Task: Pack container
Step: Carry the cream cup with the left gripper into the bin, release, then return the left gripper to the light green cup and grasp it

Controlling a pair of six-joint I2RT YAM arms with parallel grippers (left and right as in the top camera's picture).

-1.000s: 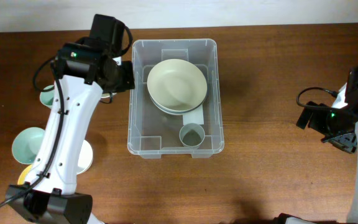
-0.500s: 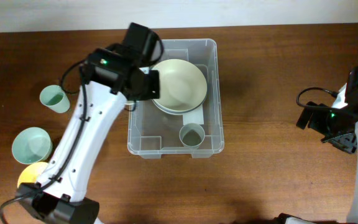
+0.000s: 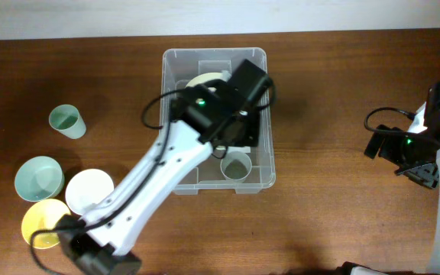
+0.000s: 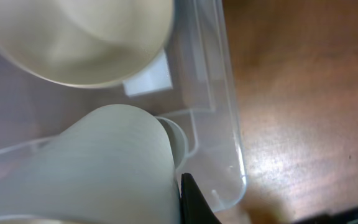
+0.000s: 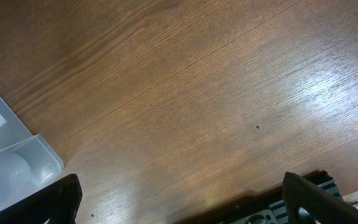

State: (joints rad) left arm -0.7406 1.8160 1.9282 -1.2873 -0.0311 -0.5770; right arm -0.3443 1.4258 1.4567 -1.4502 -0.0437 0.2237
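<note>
My left gripper lowers and moves back over the opening of the cup in the bin next, since the pale cup in the bin stands opening up below the held one.
The container (image 3: pixel 214 52) is a clear plastic bin at the table's middle. It holds stacked cream bowls (image 3: pixel 205 79) at the back and a pale cup (image 3: pixel 235 164) at the front right. My left gripper (image 3: pixel 239 130) hangs over the bin's right half. In the left wrist view it (image 4: pixel 180 208) is shut on a second pale cup (image 4: pixel 104 168), held above the cup in the bin (image 4: pixel 178 140), near the bin's rim (image 4: pixel 232 124). The bowls (image 4: pixel 73 37) and the white label (image 4: pixel 148 79) show behind. My right gripper (image 3: pixel 422 172) (image 5: pixel 185 205) is open and empty over bare wood.
On the table's left stand a green cup (image 3: pixel 67 121), a light green bowl (image 3: pixel 38 177), a white bowl (image 3: pixel 88 191) and a yellow bowl (image 3: pixel 43 221). A corner of the bin (image 5: pixel 17 162) shows in the right wrist view.
My left arm has swung right from the table's left side to over the bin, carrying the pale cup. The right arm has not moved.
</note>
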